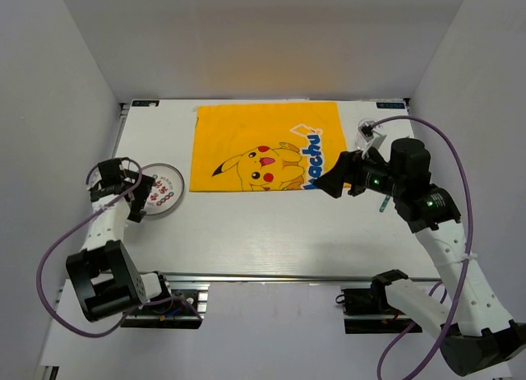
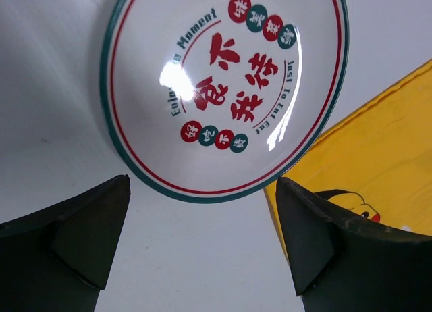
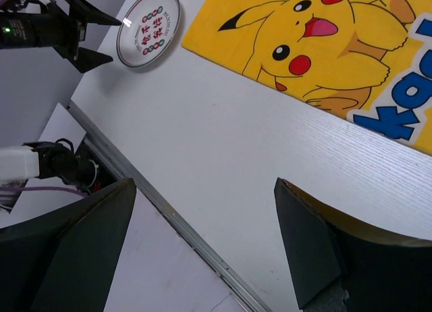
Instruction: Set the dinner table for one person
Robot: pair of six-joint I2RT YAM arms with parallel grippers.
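The plate's rim lies beyond my fingers, so my left gripper will move down and left in the wrist view next, with its fingers on either side of the plate's rim there.
The white dinner table (image 1: 271, 232) carries a yellow Pikachu cloth (image 1: 263, 145) at its back middle. A small round plate (image 1: 162, 191) with red and green characters lies on the table left of the cloth. My left gripper (image 1: 138, 197) is open and empty just left of the plate; in the left wrist view (image 2: 202, 244) the plate (image 2: 226, 89) lies right ahead of its fingers, beyond their tips. My right gripper (image 1: 331, 183) is open and empty, raised over the cloth's near right corner. In the right wrist view (image 3: 202, 244) it looks down on bare table (image 3: 256, 157), with the cloth, the plate and my left arm beyond.
A metal rail (image 1: 304, 277) runs along the table's near edge, also seen in the right wrist view (image 3: 169, 217). A small clear object (image 1: 367, 132) sits behind the right arm at the back right. White walls close in the table on three sides.
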